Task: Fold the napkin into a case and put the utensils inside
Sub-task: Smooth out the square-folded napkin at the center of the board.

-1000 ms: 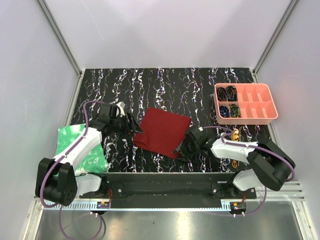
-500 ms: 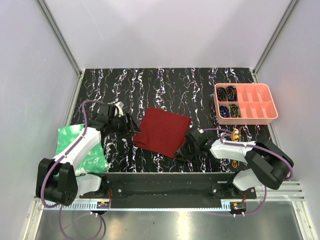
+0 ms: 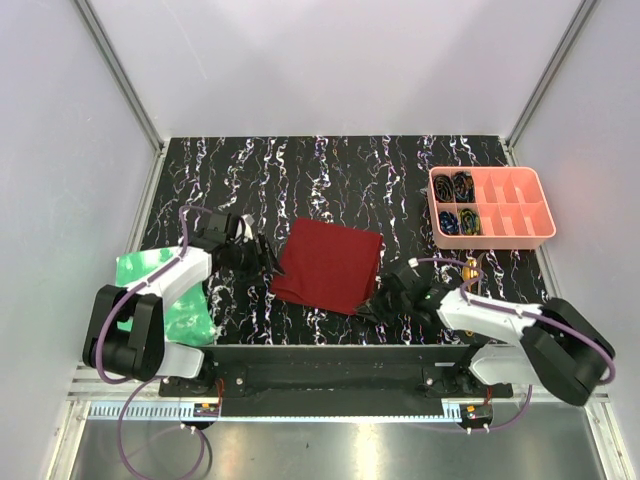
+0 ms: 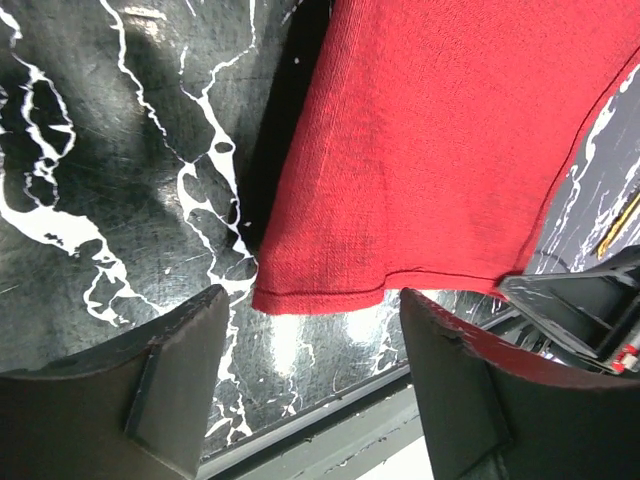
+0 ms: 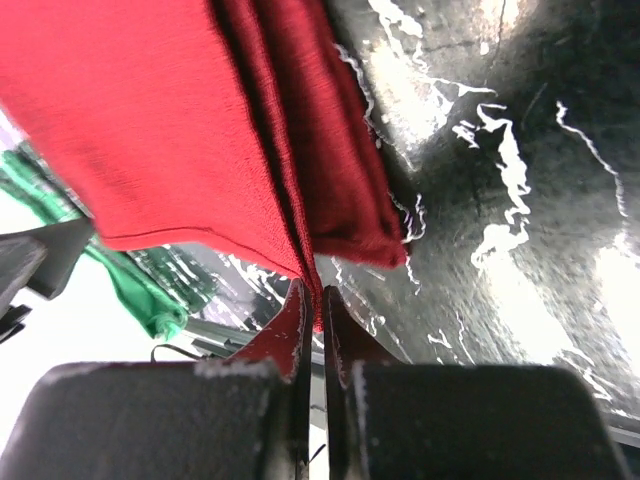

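Next, my left gripper moves down and back onto the napkin's free near corner (image 3: 281, 290) (image 4: 335, 280), since that hemmed corner lies below its open fingers and back from them.
The dark red napkin (image 3: 330, 265) lies folded in layers on the black marbled table. My left gripper (image 3: 262, 255) is open at its left edge; in the left wrist view the napkin's corner (image 4: 420, 150) lies just ahead of the gap between my open fingers (image 4: 312, 300), untouched. My right gripper (image 3: 375, 303) is shut on the napkin's near right corner; the right wrist view shows the jaws (image 5: 318, 300) pinching a hem of the cloth (image 5: 150, 130). A gold utensil (image 3: 472, 268) lies by my right arm and also shows in the left wrist view (image 4: 620, 220).
A pink compartment tray (image 3: 540, 205) holding dark coiled items stands at the back right. A bright green crinkled sheet (image 3: 175, 300) lies at the left under my left arm and shows in the right wrist view (image 5: 150, 300). The table's near edge rail (image 3: 320, 350) is close.
My left gripper has stayed at about the same spot, by the napkin's left corner. My right gripper has shifted slightly right, still holding the near corner; the napkin has shifted a little with it.
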Motion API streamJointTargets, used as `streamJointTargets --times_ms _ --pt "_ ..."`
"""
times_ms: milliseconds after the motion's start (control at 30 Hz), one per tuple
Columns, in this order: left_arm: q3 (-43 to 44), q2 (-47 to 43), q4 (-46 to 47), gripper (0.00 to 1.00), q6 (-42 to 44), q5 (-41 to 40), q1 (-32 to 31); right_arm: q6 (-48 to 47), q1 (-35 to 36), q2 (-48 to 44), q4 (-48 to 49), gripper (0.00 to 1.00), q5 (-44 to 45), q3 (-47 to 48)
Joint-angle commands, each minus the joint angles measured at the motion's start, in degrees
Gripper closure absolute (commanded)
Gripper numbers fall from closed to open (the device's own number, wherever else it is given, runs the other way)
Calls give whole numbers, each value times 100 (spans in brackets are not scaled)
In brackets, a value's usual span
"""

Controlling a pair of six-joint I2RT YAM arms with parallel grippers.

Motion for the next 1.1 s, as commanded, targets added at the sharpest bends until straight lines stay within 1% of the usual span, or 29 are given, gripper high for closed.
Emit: streamJointTargets --times_ms 0,67,433,500,667,833,900,967,1000,1033,1067 --pt "-211 -135 431 32 -97 398 23 -296 -38 -568 -213 100 414 -169" --pt "-299 -83 537 35 -167 469 5 -349 -74 -683 -257 100 414 -231" --pt "-915 -215 1019 39 -510 416 -30 -525 -144 -789 -284 100 388 -222" --pt "-950 -179 1108 43 -528 425 -30 -534 -153 -797 -292 100 388 -222" --pt "-1046 -56 1450 48 -712 583 -30 -552 -153 -797 -284 100 370 -231" --pt "-1135 -3 1679 64 -818 759 -39 -587 -162 -797 -292 100 370 -196" --pt "-1126 -91 1662 70 -827 768 -30 -622 -162 -780 -327 100 353 -170" --pt "-1091 -205 1636 78 -827 733 -30 -692 -170 -806 -371 100 353 -135" --pt "-1073 -327 1601 82 -835 733 -39 -736 -170 -806 -432 100 361 -82" --pt "-1029 -372 1539 98 -836 724 -39 -867 -170 -832 -485 100 379 -38" --pt "-942 -425 1495 100 -836 750 -39 -964 -188 -850 -547 100 414 102"
